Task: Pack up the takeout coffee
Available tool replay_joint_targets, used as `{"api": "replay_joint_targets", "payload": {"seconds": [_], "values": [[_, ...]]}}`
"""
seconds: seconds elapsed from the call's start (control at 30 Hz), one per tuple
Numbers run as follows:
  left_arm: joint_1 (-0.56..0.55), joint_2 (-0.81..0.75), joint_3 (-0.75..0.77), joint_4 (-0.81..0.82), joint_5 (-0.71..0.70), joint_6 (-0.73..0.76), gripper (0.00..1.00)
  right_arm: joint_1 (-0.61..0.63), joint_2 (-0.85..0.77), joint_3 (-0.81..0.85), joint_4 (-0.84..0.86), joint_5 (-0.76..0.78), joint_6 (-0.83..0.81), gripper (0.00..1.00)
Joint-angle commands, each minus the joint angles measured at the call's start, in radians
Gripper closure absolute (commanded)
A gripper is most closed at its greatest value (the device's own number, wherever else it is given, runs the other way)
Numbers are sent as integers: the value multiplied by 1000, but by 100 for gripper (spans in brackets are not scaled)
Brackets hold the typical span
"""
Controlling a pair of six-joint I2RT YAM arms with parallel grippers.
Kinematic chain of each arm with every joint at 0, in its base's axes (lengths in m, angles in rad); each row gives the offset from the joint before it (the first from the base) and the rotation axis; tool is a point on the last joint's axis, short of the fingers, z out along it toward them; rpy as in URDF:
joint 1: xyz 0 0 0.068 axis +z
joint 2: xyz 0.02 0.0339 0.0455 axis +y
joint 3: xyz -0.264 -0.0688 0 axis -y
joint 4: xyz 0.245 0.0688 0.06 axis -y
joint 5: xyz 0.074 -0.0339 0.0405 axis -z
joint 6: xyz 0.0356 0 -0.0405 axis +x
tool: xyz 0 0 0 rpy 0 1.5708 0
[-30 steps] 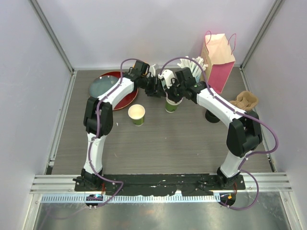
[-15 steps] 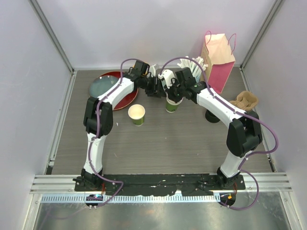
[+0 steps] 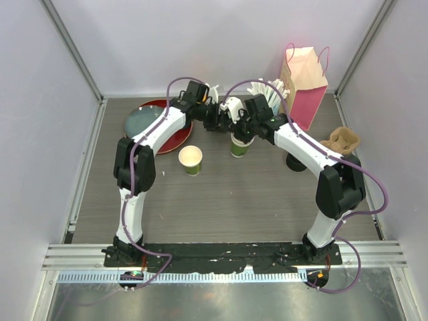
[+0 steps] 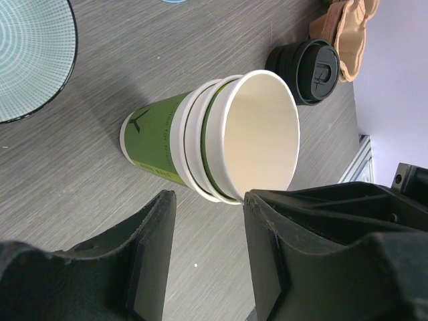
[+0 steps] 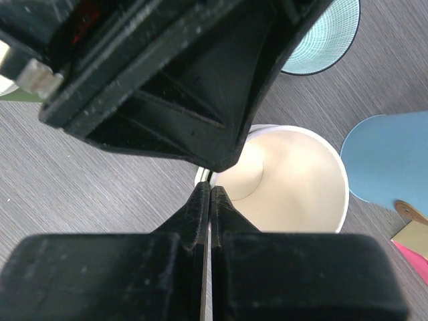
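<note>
My right gripper should next lift the top cup, move back and lower to release, as the bare tabletop beside the single cup is back and below it.
A stack of nested green paper cups (image 3: 239, 144) stands open and lidless mid-table; it also shows in the left wrist view (image 4: 214, 137) and in the right wrist view (image 5: 294, 174). My right gripper (image 3: 236, 131) (image 5: 210, 194) is shut on the stack's rim, one finger inside and one outside. My left gripper (image 3: 217, 119) (image 4: 204, 257) is open and empty, just behind and above the stack. A single green cup (image 3: 190, 159) stands to the left, open. Black lids (image 3: 296, 161) (image 4: 311, 70) sit stacked at the right.
A cardboard cup carrier (image 3: 341, 140) (image 4: 348, 27) lies at the right edge by the lids. A pink paper bag (image 3: 304, 77) stands at the back right. A light-blue cup of white sticks (image 3: 271, 93) (image 5: 394, 157) is behind the stack. A bowl (image 3: 144, 122) rests on a red tray (image 3: 175, 138) at the back left.
My left gripper has risen a little. The right gripper and the cups have not moved.
</note>
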Motion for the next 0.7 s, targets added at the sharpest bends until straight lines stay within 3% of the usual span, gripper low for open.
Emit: {"api": "replay_joint_targets", "payload": {"seconds": [0.0, 0.2, 0.4, 0.67], "values": [[-12, 28, 48, -3, 16, 7, 52, 0, -31, 18, 32, -12, -11, 99], [-12, 41, 54, -1, 22, -2, 57, 2, -28, 20, 32, -9, -8, 99], [-9, 19, 80, -27, 42, 18, 52, 3, -22, 20, 31, 11, -2, 99], [34, -19, 73, -20, 51, 0, 53, 3, -28, 17, 31, 16, -3, 99]]}}
